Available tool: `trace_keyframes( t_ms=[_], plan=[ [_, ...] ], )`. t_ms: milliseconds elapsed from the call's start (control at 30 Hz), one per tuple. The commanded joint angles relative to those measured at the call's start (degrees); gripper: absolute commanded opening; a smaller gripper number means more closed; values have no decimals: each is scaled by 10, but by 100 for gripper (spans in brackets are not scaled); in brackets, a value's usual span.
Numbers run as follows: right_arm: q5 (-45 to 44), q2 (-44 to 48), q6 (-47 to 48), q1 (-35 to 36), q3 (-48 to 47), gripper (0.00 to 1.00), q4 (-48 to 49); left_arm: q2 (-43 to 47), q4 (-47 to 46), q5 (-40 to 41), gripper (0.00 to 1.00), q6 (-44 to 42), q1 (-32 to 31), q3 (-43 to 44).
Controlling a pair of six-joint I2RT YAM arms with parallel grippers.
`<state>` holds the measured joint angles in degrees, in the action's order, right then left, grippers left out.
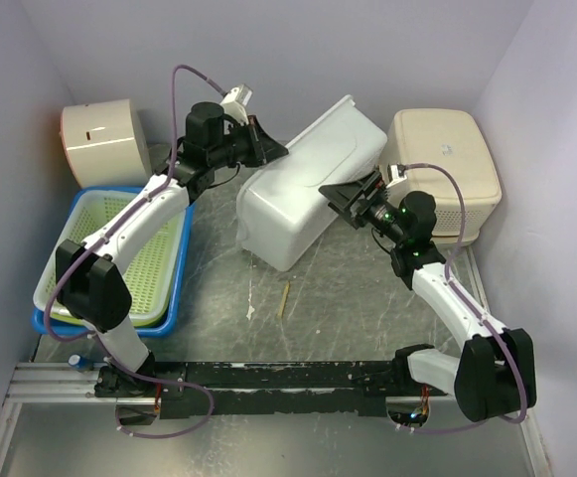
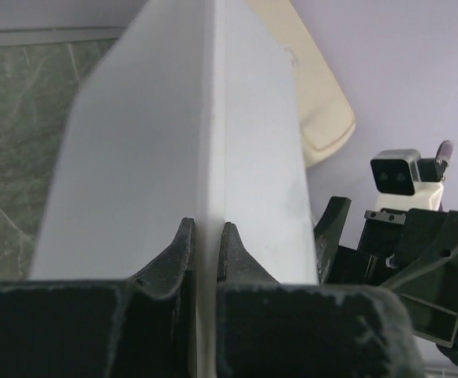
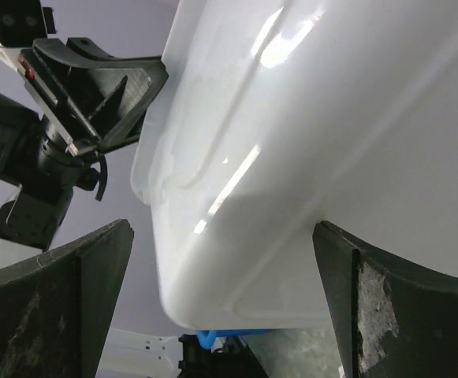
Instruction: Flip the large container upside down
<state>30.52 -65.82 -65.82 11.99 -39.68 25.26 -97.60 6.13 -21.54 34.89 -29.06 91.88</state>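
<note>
I should next use my left gripper to swing the tub's rim toward the blue tray and down, and let go of it on the bare tabletop, because the tub is still standing on its side.
The large container is a white plastic tub, tipped up on its side in the middle of the table. My left gripper is at its far left edge. In the left wrist view the gripper is shut on the tub's thin rim. My right gripper sits against the tub's right side. Seen from the right wrist, the gripper is open, and the tub's rounded bottom corner fills the gap between its wide-apart fingers without either pad pressing on it.
A beige bin lies upside down at the back right, just behind the right arm. A blue tray holding a green basket lies on the left, with a round beige container behind it. A small stick lies on the table.
</note>
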Motion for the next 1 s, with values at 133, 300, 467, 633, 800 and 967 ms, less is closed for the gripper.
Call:
trace_keyframes(
  t_ms=[133,300,467,633,800,967],
  plan=[
    [18,-8,-38,1,-3,100,83,49,-183,-139,7,213,72,-76],
    [15,-15,-40,1,-18,100,108,42,-178,-146,7,221,116,-120],
    [12,-11,-11,1,-36,100,70,36,-190,-154,7,225,189,-174],
    [-65,16,107,1,-74,100,-127,27,-147,-108,7,176,214,-184],
    [-159,28,183,0,-85,100,-292,14,-145,-70,7,164,210,-206],
    [-190,37,193,0,-62,100,-324,26,-136,-14,7,156,178,-243]
  ],
)
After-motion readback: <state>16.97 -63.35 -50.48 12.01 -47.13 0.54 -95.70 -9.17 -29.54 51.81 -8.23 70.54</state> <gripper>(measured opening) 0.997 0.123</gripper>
